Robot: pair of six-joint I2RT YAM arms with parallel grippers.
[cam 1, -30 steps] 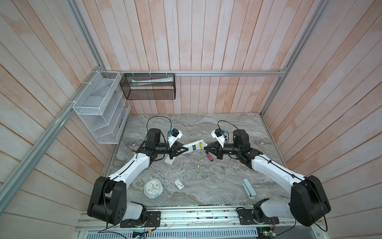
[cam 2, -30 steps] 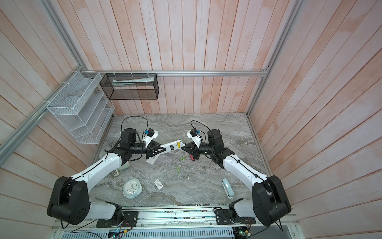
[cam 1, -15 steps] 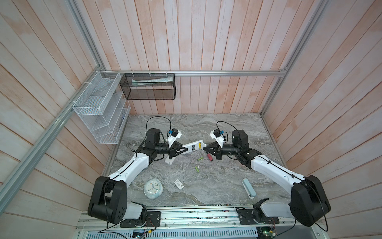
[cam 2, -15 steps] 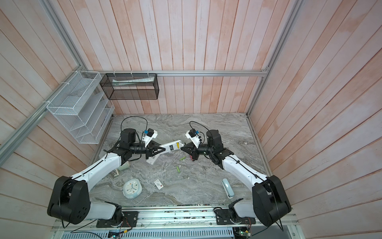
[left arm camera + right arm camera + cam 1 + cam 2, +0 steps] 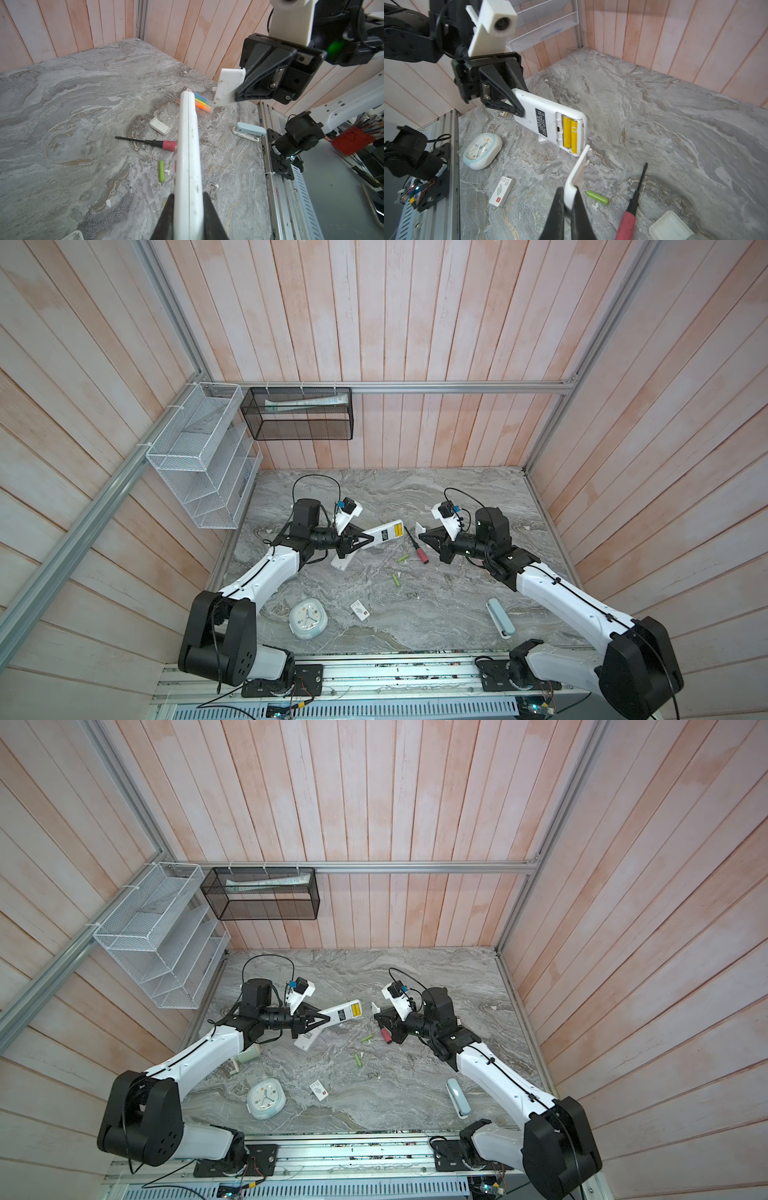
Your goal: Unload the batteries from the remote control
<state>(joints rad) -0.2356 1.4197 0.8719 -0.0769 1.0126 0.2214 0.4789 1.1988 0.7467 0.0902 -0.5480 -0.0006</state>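
Note:
Next, my right gripper will move down and away from the remote (image 5: pixel 188 155) to the marble by the loose white lid and release the cover, since it occupies the fingertips.
My left gripper (image 5: pixel 365 540) is shut on the near end of the white remote control (image 5: pixel 386 534), holding it raised over the table with its back turned up. Its battery bay is uncovered, and two yellow batteries (image 5: pixel 570 133) lie side by side in it. Just right of the remote's tip, my right gripper (image 5: pixel 420 536) is shut on the white battery cover (image 5: pixel 578 168). Two more batteries (image 5: pixel 403 558) (image 5: pixel 395 580), yellow-green, lie loose on the marble. The left wrist view shows the remote (image 5: pixel 188 155) edge-on between the left gripper's fingers (image 5: pixel 207 207).
A red-handled screwdriver (image 5: pixel 417 549) lies under the right gripper. A second white remote (image 5: pixel 343 562) lies below the left gripper. Toward the front are a clock (image 5: pixel 308 618), a staples box (image 5: pixel 359 610) and a light-blue stapler (image 5: pixel 500 617). Wire racks (image 5: pixel 203 456) hang on the left wall.

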